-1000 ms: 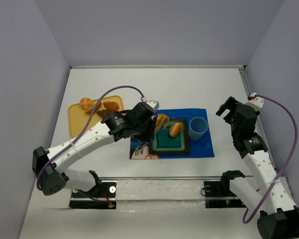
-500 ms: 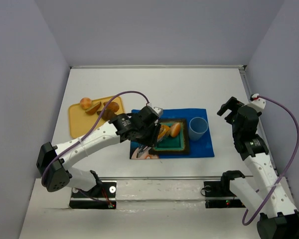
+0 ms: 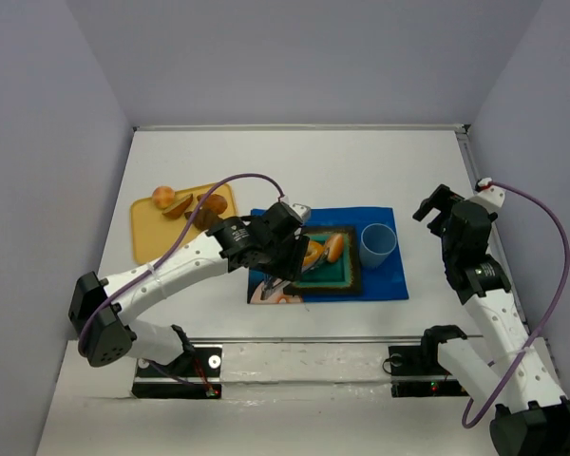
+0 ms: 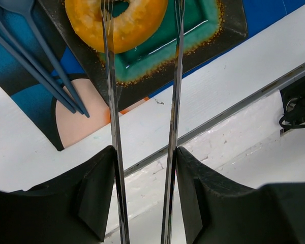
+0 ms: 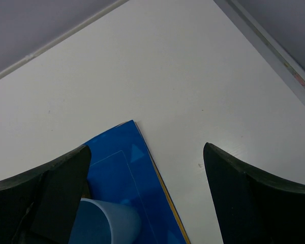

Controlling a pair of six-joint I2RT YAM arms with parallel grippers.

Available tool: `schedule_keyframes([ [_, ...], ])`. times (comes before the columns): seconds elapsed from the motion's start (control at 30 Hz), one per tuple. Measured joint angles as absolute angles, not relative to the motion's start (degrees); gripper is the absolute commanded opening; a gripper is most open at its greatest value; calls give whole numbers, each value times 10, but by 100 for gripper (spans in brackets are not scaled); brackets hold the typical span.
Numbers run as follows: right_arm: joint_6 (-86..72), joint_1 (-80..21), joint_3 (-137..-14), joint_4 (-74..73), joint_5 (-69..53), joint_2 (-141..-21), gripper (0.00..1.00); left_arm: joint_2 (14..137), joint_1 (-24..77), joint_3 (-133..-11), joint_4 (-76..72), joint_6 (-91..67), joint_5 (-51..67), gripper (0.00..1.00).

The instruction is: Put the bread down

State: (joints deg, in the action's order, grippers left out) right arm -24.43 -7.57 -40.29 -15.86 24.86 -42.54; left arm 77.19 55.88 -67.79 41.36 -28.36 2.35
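Next, my left gripper needs to rise and move outward to lower and release the tongs on the bare tabletop beyond the mat, since the bagel and roll lie on the plate.
The ring-shaped bagel lies on the teal square plate, also seen from above. The oval roll lies on the same plate, to the bagel's right. My left gripper is opening around a pair of metal tongs. One tong arm crosses the bagel over its hole and the other passes just outside its right edge. My right gripper is open and empty, hovering over the mat's far right corner.
The plate sits on a blue mat with a light blue cup to its right. Blue cutlery lies left of the plate. A yellow tray with several food pieces is at the far left.
My left gripper carried the bagel in the tongs right and down onto the teal plate beside the roll. The right arm has barely moved.
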Motion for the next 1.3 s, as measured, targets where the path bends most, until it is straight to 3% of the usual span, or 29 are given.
schedule_keyframes([
  [0.4,-244,-76,-403,-159,248,-427,97,737,559,-720,418,-285,-2,53],
  [0.83,-244,-76,-403,-159,248,-427,97,735,550,-786,414,-296,-135,44],
  [1.2,-244,-76,-403,-159,248,-427,97,741,440,-746,347,-311,-233,43],
  [1.3,-244,-76,-403,-159,248,-428,97,760,410,-740,312,-290,-237,48],
])
